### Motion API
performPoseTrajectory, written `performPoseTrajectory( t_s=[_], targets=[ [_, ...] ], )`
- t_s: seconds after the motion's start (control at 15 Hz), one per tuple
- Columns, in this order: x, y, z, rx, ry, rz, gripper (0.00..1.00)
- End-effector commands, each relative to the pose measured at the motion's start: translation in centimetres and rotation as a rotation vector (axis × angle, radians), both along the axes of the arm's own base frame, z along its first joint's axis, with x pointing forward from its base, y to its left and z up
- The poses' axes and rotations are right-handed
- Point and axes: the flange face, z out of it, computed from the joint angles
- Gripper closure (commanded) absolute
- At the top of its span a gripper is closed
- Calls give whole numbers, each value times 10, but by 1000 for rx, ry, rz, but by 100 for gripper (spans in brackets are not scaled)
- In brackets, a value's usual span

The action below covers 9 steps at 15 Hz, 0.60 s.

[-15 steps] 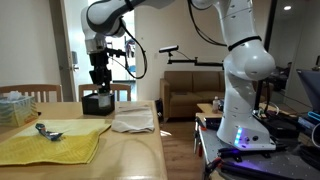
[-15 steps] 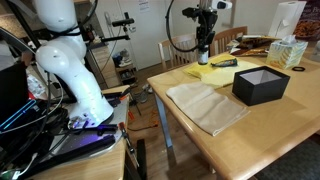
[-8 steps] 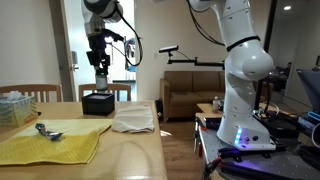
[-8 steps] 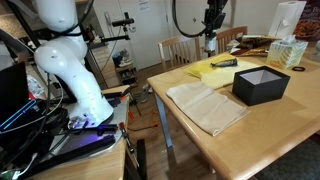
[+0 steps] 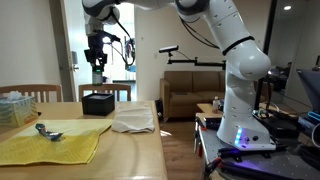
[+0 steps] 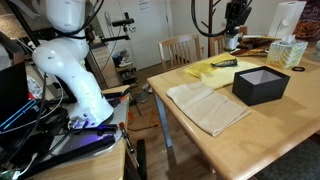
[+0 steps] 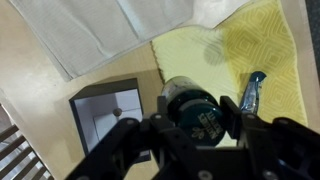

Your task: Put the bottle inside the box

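Observation:
The robot should next move its gripper to the gripper's left in the wrist view, lower the bottle point(image 7: 190, 118) into the open black box point(image 7: 111, 120) below and let go of it.
My gripper point(image 7: 197, 108) is shut on the dark-green bottle point(image 7: 190, 118), which shows its light label in the wrist view. In both exterior views the gripper point(image 5: 97, 62) point(image 6: 233, 35) hangs high above the wooden table point(image 5: 130, 150). The black box point(image 5: 97, 103) point(image 6: 260, 85) stands open and empty on the table. In the wrist view the box point(image 7: 110, 115) lies below and to the left of the bottle, beside the yellow cloth point(image 7: 240, 50).
A white cloth point(image 5: 133, 121) point(image 6: 205, 105) lies next to the box. A blue-and-silver object point(image 5: 45, 130) point(image 7: 250, 92) rests on the yellow cloth point(image 5: 50, 145). A patterned tissue box point(image 5: 15, 105) stands at the table's far end. Chairs point(image 6: 180, 48) stand behind the table.
The gripper has risen well above the table with the bottle in it and shifted sideways toward the box. The box and cloths have not moved.

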Motion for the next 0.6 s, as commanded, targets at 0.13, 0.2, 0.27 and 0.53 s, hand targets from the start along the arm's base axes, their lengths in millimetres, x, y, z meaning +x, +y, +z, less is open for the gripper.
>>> performPoseTrajectory(
  t_s=[0.13,0.2,0.27,0.53],
  targets=[
    [30,-38,-15,28,31,-39,71],
    [33,-45,-18,26,35,-53,71],
    [35,-53,-22,33,36,-55,71],
    [42,-75,-40,45,44,-74,71]
  ],
)
